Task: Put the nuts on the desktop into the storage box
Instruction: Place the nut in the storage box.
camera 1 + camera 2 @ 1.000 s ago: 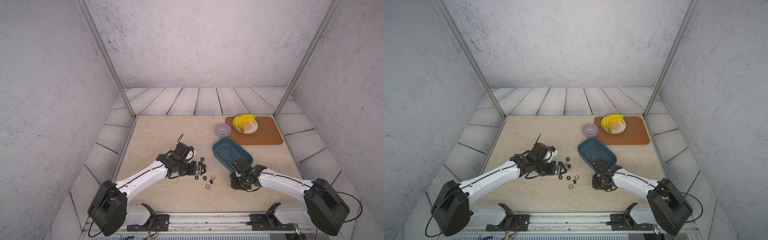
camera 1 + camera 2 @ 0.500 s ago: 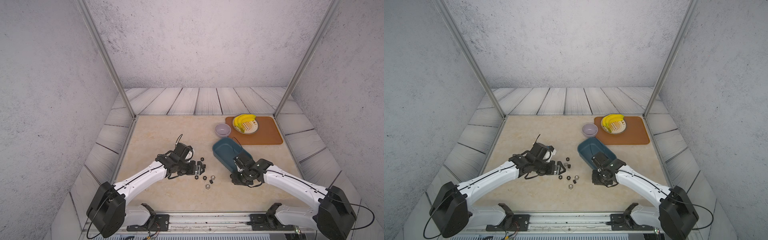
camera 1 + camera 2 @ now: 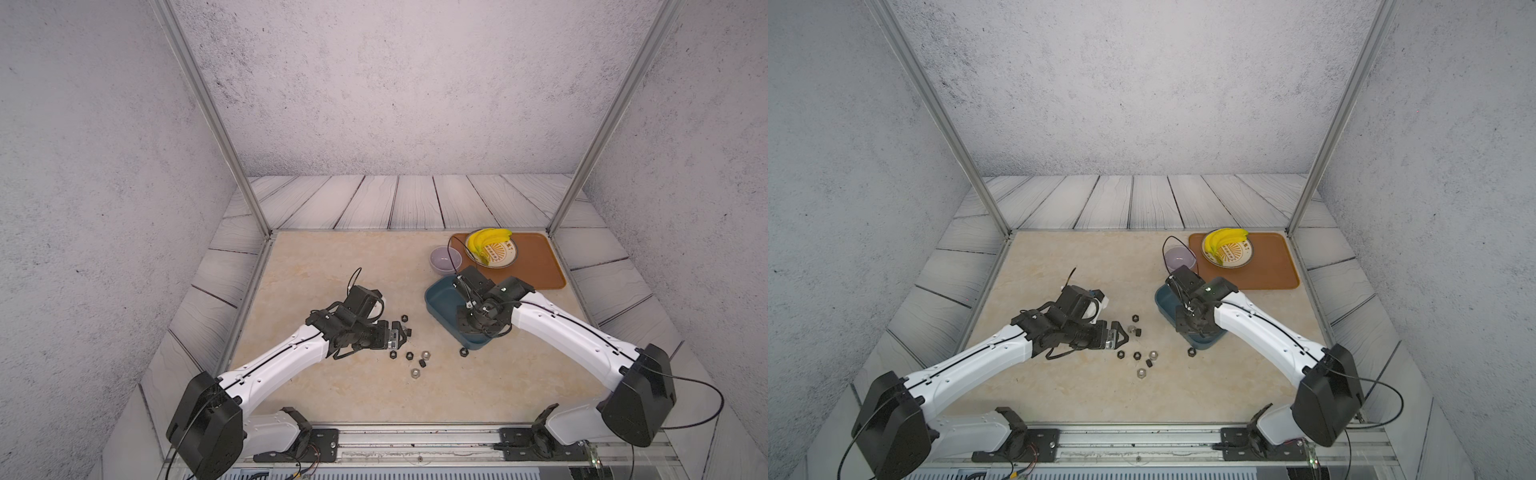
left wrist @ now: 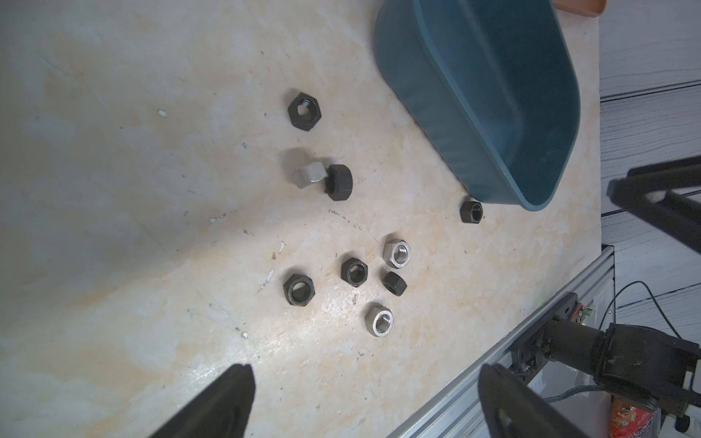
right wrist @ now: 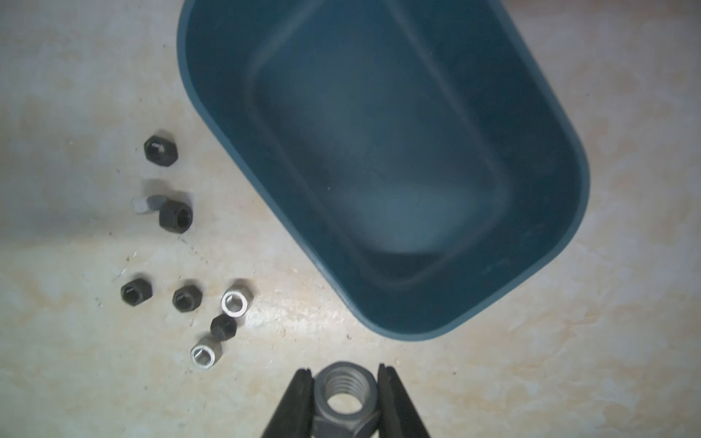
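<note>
The teal storage box's bare inside is outward of my right gripper and below it, so my right gripper should next carry the nut outward, lower it and release it.
Several small black and silvery nuts (image 3: 409, 355) (image 3: 1137, 355) (image 4: 354, 271) (image 5: 186, 298) lie scattered on the beige desktop (image 3: 340, 270). One black nut (image 3: 464, 352) sits by the near corner of the teal storage box (image 3: 436, 291) (image 3: 1162, 300) (image 4: 531, 197) (image 5: 197, 94). The box's inside looks bare. My right gripper (image 3: 468, 322) (image 3: 1188, 325) (image 5: 346, 379) hangs at the box's near end, shut on a silvery nut (image 5: 347, 398). My left gripper (image 3: 401, 334) (image 3: 1121, 334) (image 4: 364, 379) is open and raised well above the desktop by the nuts, holding nothing.
A lilac bowl (image 3: 445, 259) stands just behind the box. An orange-brown tray (image 3: 540, 274) at the back right carries a plate of bananas (image 3: 492, 247). A metal rail (image 3: 415, 432) runs along the front edge. Frame posts (image 3: 257, 208) stand at the back corners.
My right arm has lifted from the desktop in front of the box and moved back to the box's near end with the nut. The left arm has barely moved.
</note>
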Controlling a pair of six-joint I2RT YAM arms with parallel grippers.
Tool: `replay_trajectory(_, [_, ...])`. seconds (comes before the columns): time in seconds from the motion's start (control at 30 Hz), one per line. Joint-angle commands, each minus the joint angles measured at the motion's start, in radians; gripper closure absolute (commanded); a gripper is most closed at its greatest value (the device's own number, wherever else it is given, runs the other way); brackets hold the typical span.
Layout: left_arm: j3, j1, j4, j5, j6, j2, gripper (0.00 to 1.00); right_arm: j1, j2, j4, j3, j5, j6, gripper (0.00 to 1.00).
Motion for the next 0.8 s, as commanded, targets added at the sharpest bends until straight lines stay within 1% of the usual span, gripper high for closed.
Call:
replay_trajectory(0.0, [-0.001,-0.003,-0.022,-0.016,0.01,-0.021,0.01,-0.03,0.063,0.007,0.047,0.101,-0.041,0.74])
replay_trajectory(0.1, [-0.003,-0.003,-0.025,-0.019,0.011,-0.023,0.02,-0.07,0.122,0.05,0.063,0.105,-0.057,0.74])
replay_trajectory(0.23, [-0.004,-0.002,-0.025,-0.024,0.012,-0.025,0.02,-0.107,0.196,0.088,0.075,0.158,-0.067,0.75])
replay_trajectory(0.33, [-0.005,-0.003,-0.023,-0.024,0.01,-0.023,0.02,-0.11,0.231,0.142,0.062,0.276,-0.064,0.74])
replay_trajectory(0.53, [-0.008,-0.003,-0.024,-0.024,0.009,-0.025,0.02,-0.11,0.262,0.323,0.003,0.401,-0.059,0.74])
replay_trajectory(0.63, [-0.01,-0.003,-0.024,-0.025,0.007,-0.024,0.02,-0.11,0.276,0.402,-0.028,0.441,-0.047,0.75])
replay_trajectory(0.77, [-0.01,-0.004,-0.024,-0.026,0.005,-0.025,0.02,-0.111,0.301,0.486,-0.062,0.456,-0.025,0.75])
